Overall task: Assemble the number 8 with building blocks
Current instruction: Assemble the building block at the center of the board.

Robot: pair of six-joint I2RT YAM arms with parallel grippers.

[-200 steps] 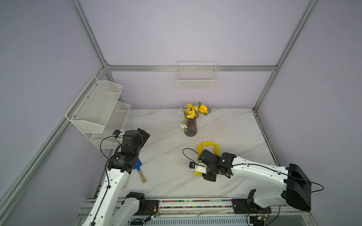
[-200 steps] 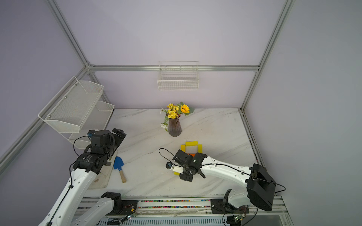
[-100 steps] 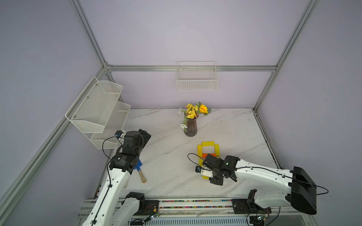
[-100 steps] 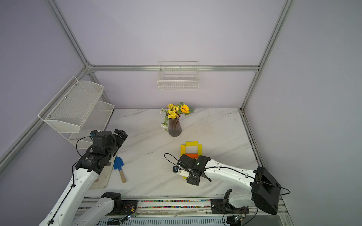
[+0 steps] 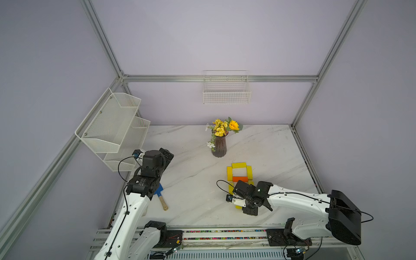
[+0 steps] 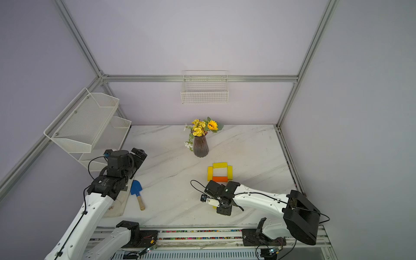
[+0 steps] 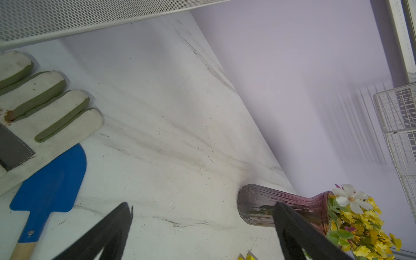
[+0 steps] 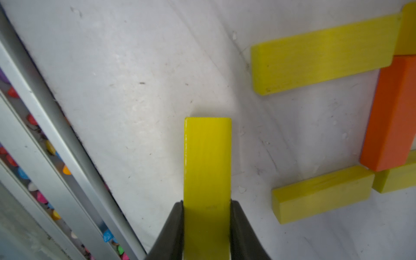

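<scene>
The robot's right gripper should next move outward, lower the yellow block across the figure's open near end [image 8: 266, 147] and let it go, because that end lies outward and below.
In both top views three yellow building blocks [image 5: 239, 165] [image 6: 220, 165] and an orange bar [image 5: 240, 179] [image 6: 219, 179] form a closed square near the table's middle right. The right wrist view shows two more yellow blocks [image 8: 324, 51] [image 8: 322, 193] running out from the ends of the orange bar [image 8: 391, 112]. Together these make a number 8 that is open at its near end. My right gripper [image 8: 207, 203] [image 5: 239, 206] is shut on a yellow block [image 8: 207, 162], held just in front of that open end. My left gripper [image 7: 202, 207] [image 5: 167, 155] stands open and empty at the left.
A vase of flowers [image 5: 218, 146] stands behind the figure. A blue trowel [image 5: 160, 191] and a work glove [image 7: 33, 108] lie by the left arm. A white mesh shelf [image 5: 112, 126] hangs on the left wall and a wire basket [image 5: 226, 90] on the back wall. The front rail [image 5: 225, 234] runs close to the right gripper.
My right gripper has carried its yellow block a little to the right and toward the table's front edge. The left arm has moved very slightly to the right.
</scene>
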